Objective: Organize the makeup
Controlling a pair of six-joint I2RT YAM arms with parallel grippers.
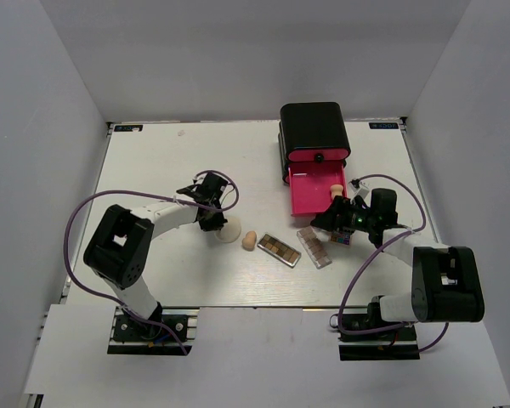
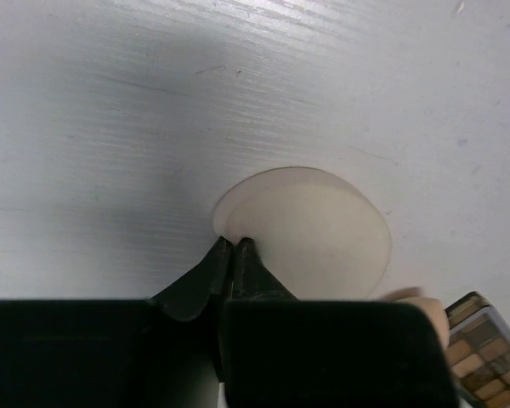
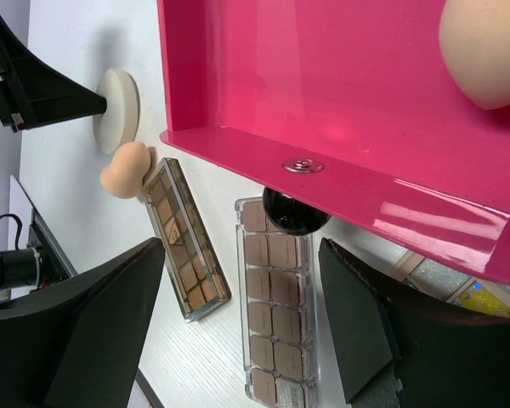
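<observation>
The free part of the drawer's bottom lies outward and to my left gripper's right in the top view. Next, I lift that gripper with the puff over it and release.
The round cream puff lies on the white table, and my left gripper is shut on its near rim. In the top view the left gripper sits at the puff's left edge. To the puff's right lie a beige egg sponge, the brown palette and the clear pinkish palette. My right gripper hangs open over the clear palette, holding nothing. A second egg sponge rests in the open pink drawer. The small multicolour palette peeks out under the drawer.
The black box stands at the back right, its lower pink drawer pulled toward the arms. The drawer's black knob overhangs the far end of the clear palette. White walls close in the table's sides and back.
</observation>
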